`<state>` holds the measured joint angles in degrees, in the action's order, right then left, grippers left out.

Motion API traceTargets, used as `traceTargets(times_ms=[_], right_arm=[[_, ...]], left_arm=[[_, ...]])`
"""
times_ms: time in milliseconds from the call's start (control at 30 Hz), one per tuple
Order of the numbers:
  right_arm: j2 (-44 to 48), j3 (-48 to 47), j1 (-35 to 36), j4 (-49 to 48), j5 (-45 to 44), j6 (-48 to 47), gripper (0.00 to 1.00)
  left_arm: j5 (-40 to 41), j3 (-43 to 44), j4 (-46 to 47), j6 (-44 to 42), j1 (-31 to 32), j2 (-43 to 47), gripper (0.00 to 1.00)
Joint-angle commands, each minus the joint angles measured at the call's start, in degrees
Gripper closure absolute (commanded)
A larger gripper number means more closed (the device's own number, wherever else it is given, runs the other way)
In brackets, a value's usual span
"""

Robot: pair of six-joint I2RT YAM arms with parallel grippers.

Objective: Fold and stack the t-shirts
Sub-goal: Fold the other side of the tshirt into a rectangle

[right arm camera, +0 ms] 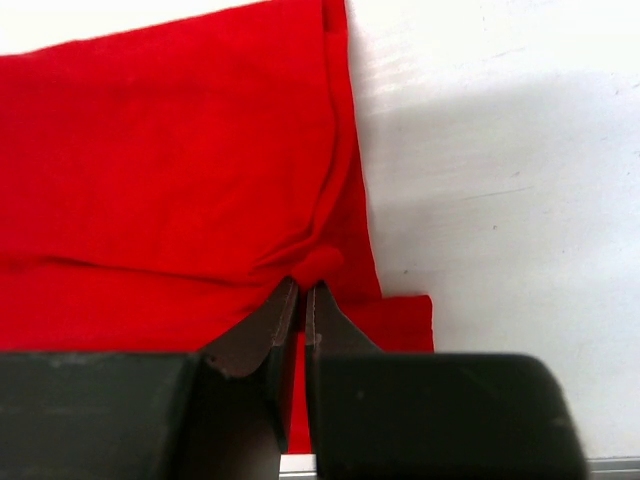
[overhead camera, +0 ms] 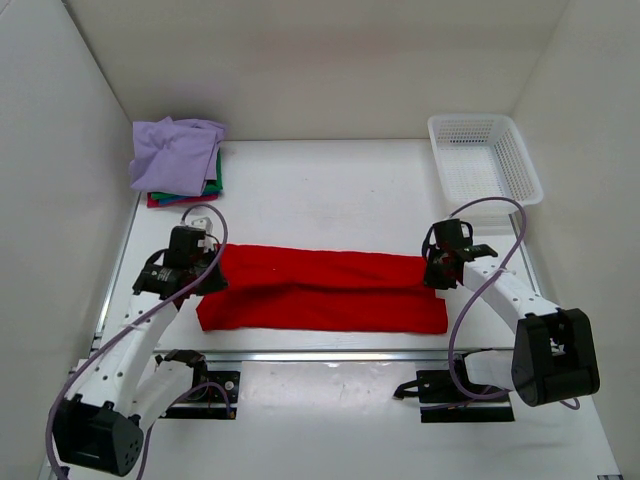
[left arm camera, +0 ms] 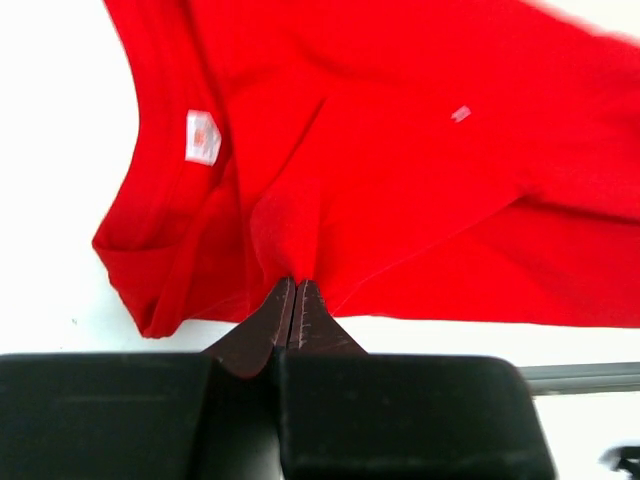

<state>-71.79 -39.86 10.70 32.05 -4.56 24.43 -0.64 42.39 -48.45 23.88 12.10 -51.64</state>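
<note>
My left gripper should next pull back toward the metal bar past the shirt's near edge (overhead camera: 228, 327) (left arm camera: 346, 316) and let go of the pinched cloth, because the shirt's upper layer ends short of that edge.
The bright red t-shirt (overhead camera: 325, 290) lies folded lengthwise in a long band across the table's near middle. My left gripper (overhead camera: 200, 272) is shut on a pinch of cloth at its left, collar end; the white neck label (left arm camera: 203, 136) shows in the left wrist view, with the gripper (left arm camera: 295, 283) below it. My right gripper (overhead camera: 438, 272) is shut on the shirt's right edge, and the pinched fold bunches at my right gripper (right arm camera: 303, 285) in the right wrist view. A stack of folded shirts (overhead camera: 178, 158), lavender on top with green and red beneath, sits at the far left.
A white plastic mesh basket (overhead camera: 485, 160) stands at the far right corner. White walls enclose the table on three sides. A metal rail (overhead camera: 320, 354) runs along the near edge in front of the arm bases.
</note>
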Motion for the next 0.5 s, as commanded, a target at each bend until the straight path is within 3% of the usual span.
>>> traceTargets(times_ms=[0, 167, 467], right_arm=[[0.86, 0.74, -0.41, -0.94, -0.54, 0.27, 1.00], [0.42, 0.22, -0.42, -1.11, -0.37, -0.17, 1.00], [0.95, 1.01, -1.82, 0.55, -1.07, 0.10, 1.00]], left_arm=[[-0.33, 5.50, -1.64, 0.91, 0.03, 1.72, 1.00], [-0.67, 5.25, -4.99, 0.29, 0.03, 2.41, 1.00], [-2.78, -3.98, -7.36, 3.01, 0.73, 9.27, 1.00]])
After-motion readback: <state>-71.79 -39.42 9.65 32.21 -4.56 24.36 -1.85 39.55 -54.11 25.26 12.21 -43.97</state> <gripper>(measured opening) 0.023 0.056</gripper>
